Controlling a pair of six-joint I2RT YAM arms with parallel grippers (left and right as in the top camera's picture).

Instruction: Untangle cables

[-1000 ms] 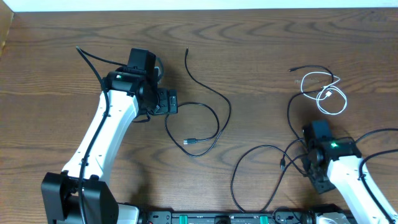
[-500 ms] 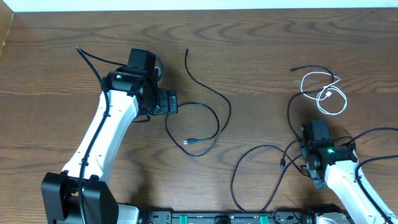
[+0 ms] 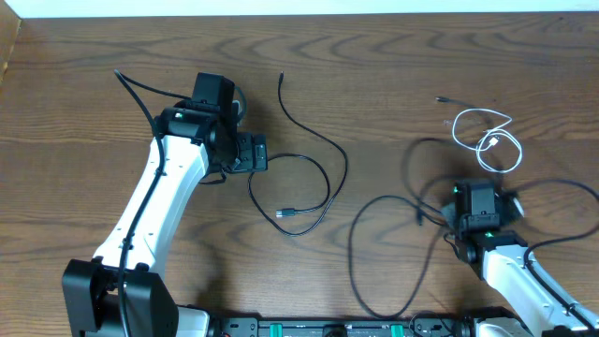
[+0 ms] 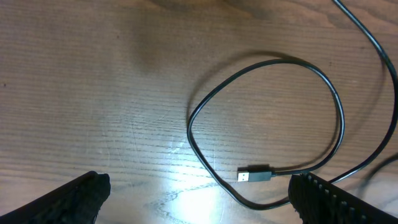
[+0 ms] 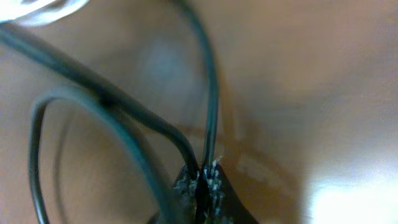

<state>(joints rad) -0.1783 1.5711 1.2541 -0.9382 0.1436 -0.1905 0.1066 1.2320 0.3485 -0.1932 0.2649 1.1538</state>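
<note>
My right gripper moves outward over the table (image 3: 426,163) beside the white coil next and releases the black cable there, since open wood leaves room for the black cable's parts.
Several cables lie on the wooden table. One black cable (image 3: 329,150) curls from the upper middle into a loop (image 4: 273,62) ending in a USB plug (image 4: 255,174). My left gripper (image 3: 249,153) hovers open over that loop's left side, and the plug lies just inside its right finger (image 4: 339,200). A second black cable (image 3: 374,208) loops at the lower right. My right gripper (image 5: 203,177) is shut on this black cable, whose strands run up out of the jaws. A white cable (image 3: 489,137) is coiled beyond the right gripper (image 3: 477,200).
A small plug end (image 3: 440,99) of a thin dark cord lies left of the white coil. Thick black arm cords (image 3: 562,234) trail beside the right arm. The table's front edge holds a black rail (image 3: 328,328).
My right gripper shut on the black cable, and the arm shifted slightly left. The cable's loop near it has been dragged left. The left arm has not moved.
</note>
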